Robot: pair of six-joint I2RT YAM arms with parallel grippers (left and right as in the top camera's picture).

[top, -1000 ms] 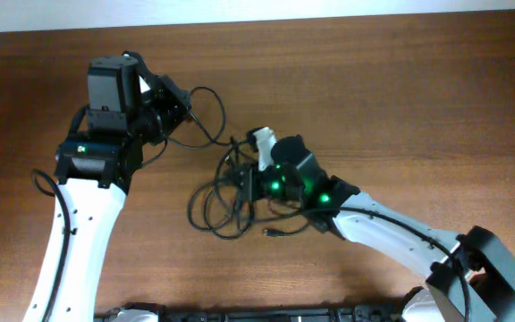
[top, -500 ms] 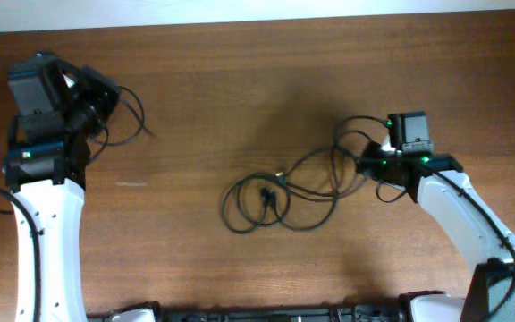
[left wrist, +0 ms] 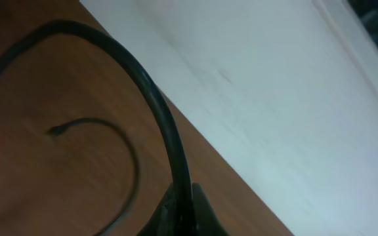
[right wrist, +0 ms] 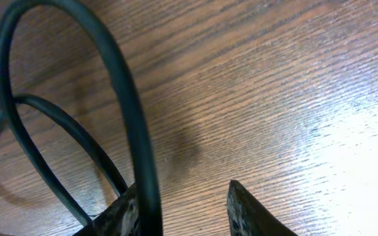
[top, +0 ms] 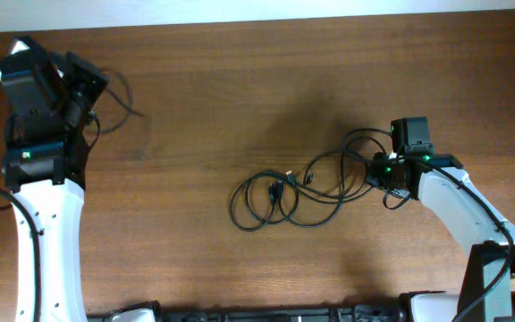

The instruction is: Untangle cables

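My left gripper brings the black cable down toward the bare wood [left wrist: 207,172] beside the white strip next and releases it, since that wood lies below my gripper.
One thin black cable [top: 120,97] lies apart at the far left, looping out from my left gripper [top: 85,89]. In the left wrist view the left gripper [left wrist: 184,208] is shut on this cable [left wrist: 155,98], which arcs up and left. The other cables [top: 275,199] lie in loose tangled loops at the table's middle, with strands running right to my right gripper [top: 376,172]. In the right wrist view the right gripper [right wrist: 186,211] is open, and a black cable [right wrist: 131,111] passes between the fingers, against the left one.
The wooden table [top: 240,80] ends at a white strip [top: 240,11] along the far edge, close to the left gripper. The same white surface fills the upper right of the left wrist view [left wrist: 274,98].
Both arms have drawn apart from the middle. The left gripper carried one cable out to the far left. The right gripper pulled the remaining loops rightward, and they have spread out.
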